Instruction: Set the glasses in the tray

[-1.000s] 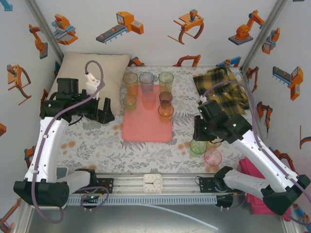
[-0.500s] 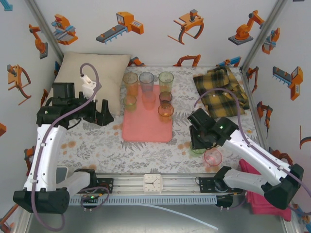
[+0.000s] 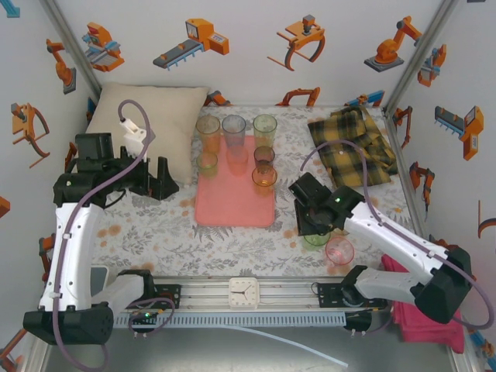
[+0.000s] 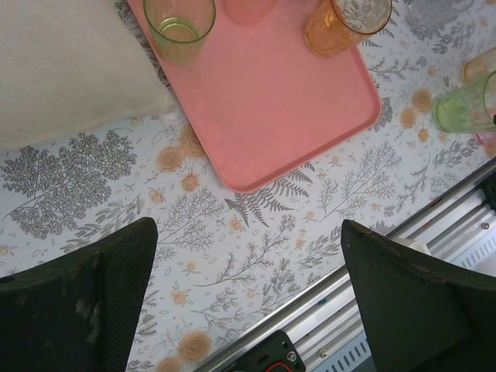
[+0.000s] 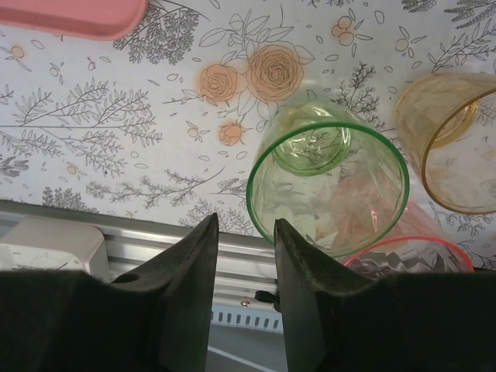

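My right gripper should move toward the tray (image 3: 232, 203) and down, then close across the green glass's near rim, still outside its open fingers.
The salmon-pink tray (image 3: 232, 203) lies mid-table with several tinted glasses standing along its far end and right side, among them a green one (image 3: 264, 128) and an orange one (image 3: 263, 177). To the right of the tray, on the tablecloth, stand a green glass (image 5: 329, 186), an orange glass (image 5: 453, 147) and a pink glass (image 3: 339, 250). My right gripper (image 5: 244, 232) hangs low beside the green glass. Its jaws are narrowly open and empty, and the glass's left rim is just ahead of the fingertips. My left gripper (image 4: 248, 256) is wide open and empty over the cloth, left of the tray (image 4: 287, 101).
A cream pillow (image 3: 147, 116) lies at the back left, touching the tray's left side. A yellow plaid cloth (image 3: 356, 143) is at the back right. A magenta cloth (image 3: 418, 314) lies at the near right. A metal rail with a small clock (image 3: 243, 293) runs along the near edge.
The right arm has swung left and toward the near edge, bringing its gripper down beside the green glass. The left arm has drifted slightly left. No glass has moved.
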Controlling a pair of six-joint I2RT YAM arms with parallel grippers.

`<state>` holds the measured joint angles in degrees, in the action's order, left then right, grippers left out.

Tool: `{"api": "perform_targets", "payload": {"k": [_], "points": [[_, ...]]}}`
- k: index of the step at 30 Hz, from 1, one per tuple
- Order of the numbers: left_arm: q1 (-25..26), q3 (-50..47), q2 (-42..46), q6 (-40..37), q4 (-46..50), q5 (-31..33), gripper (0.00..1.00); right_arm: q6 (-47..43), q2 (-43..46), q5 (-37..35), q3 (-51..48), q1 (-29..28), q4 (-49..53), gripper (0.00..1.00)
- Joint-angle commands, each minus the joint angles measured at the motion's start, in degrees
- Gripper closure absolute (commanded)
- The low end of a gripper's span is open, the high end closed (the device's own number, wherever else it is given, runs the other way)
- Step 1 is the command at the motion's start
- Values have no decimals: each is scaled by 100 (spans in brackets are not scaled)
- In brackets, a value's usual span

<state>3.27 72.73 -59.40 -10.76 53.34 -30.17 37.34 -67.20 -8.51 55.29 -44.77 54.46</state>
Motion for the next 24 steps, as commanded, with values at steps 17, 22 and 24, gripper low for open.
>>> {"api": "perform_targets", "payload": {"k": [17, 22, 24], "points": [[-182, -71, 31, 181, -118, -287, 6, -210, -643, -356, -228, -40, -618, 66], [-230, -57, 72, 213, -105, -321, 6, -194, -684, -335, -328, -40, -768, 68], [-246, -66, 71, 219, -107, -326, 6, -198, -724, -343, -334, -40, -796, 70]]}}
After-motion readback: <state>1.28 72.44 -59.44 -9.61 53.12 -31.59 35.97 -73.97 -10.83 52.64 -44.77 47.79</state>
